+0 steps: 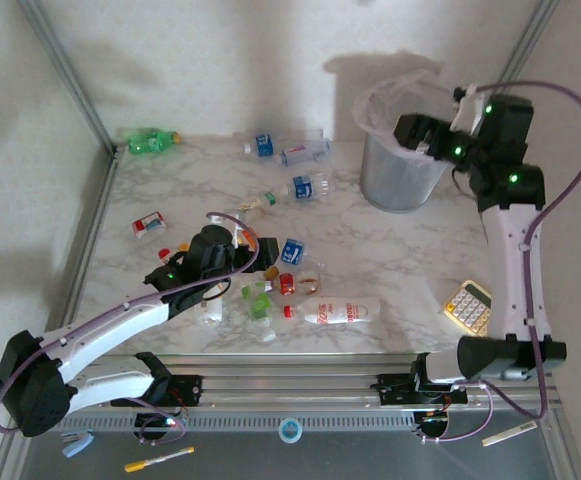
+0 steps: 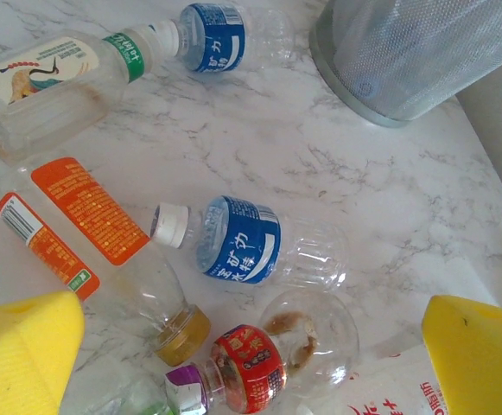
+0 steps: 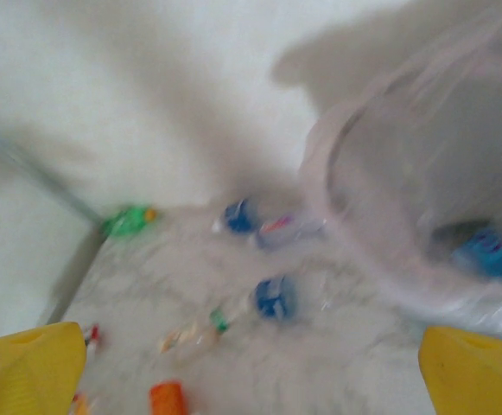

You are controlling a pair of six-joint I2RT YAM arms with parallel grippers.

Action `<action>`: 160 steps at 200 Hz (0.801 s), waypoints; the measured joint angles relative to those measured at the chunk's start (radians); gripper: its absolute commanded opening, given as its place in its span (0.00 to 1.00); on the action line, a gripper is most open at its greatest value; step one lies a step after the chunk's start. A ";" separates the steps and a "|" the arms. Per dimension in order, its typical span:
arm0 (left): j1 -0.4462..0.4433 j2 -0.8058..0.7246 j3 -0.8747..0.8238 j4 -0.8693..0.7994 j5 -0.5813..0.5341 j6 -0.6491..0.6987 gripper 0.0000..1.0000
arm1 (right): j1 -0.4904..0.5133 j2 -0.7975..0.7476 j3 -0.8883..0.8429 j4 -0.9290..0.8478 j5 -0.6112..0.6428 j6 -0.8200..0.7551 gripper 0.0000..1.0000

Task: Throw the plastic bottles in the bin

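Observation:
The clear plastic bottle lies slanted to my fingers, so my left gripper should next move down with a turn onto the orange label's end by the gold cap.
Plastic bottles lie scattered on the marble table: a green one at the far left, blue-labelled ones in the middle, a big clear one near the front. My left gripper hovers open over the front cluster. Between its yellow pads lie a red-labelled round bottle and a blue-labelled bottle. The grey bin stands at the back right. My right gripper is open at the bin's rim with nothing between its fingers. A blue-labelled bottle lies inside the bin.
A beige calculator lies at the front right. An orange-labelled bottle lies under the left gripper and a green-banded one behind it. Walls and a metal frame close off the table at the back and left.

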 measured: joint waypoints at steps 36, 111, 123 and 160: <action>-0.003 0.002 0.000 -0.002 0.000 0.000 1.00 | 0.129 -0.072 -0.261 -0.069 -0.032 -0.014 0.99; 0.047 0.267 0.114 -0.138 0.001 -0.153 0.99 | 0.261 -0.122 -0.447 -0.124 0.011 -0.013 0.99; 0.058 0.312 0.119 -0.148 0.006 -0.179 0.98 | 0.268 -0.123 -0.447 -0.124 0.018 -0.013 0.99; 0.087 0.417 0.139 -0.166 0.020 -0.229 0.95 | 0.278 -0.133 -0.468 -0.125 0.033 -0.013 0.99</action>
